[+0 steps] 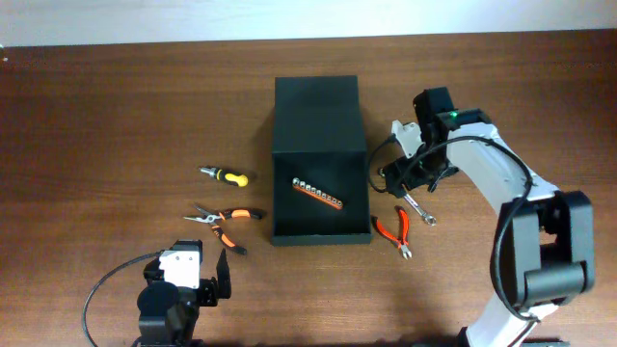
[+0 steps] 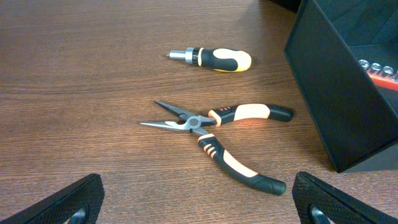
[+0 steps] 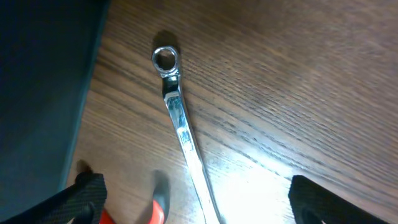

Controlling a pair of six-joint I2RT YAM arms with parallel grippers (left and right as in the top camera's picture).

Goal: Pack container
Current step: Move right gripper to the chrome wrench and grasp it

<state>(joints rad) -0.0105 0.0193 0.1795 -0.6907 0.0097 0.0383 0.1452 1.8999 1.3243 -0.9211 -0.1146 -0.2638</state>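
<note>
The silver wrench's ring is nearer the robot's container-side finger, so next the right gripper will lower and shift toward the container, onto the silver wrench's handle (image 3: 178, 116) beside its ring.
The container (image 1: 318, 116) is a dark matte box, open, in the middle of the table, with an orange socket rail (image 1: 318, 193) inside. Its wall also shows in the left wrist view (image 2: 339, 93) and the right wrist view (image 3: 37, 81). My right gripper (image 1: 410, 178) is open and empty above a silver wrench (image 1: 419, 210), which lies between its fingers in the right wrist view (image 3: 180, 124). Red pliers (image 1: 397, 234) lie beside the wrench. My left gripper (image 1: 207, 280) is open and empty near the front edge, just short of the orange-black needle-nose pliers (image 2: 217, 134).
A stubby yellow-black screwdriver (image 1: 227, 175) lies left of the container, also in the left wrist view (image 2: 214, 58). The needle-nose pliers show in the overhead view (image 1: 227, 220). Brown wooden table (image 1: 96, 125) all round; a pale wall strip runs along the far edge.
</note>
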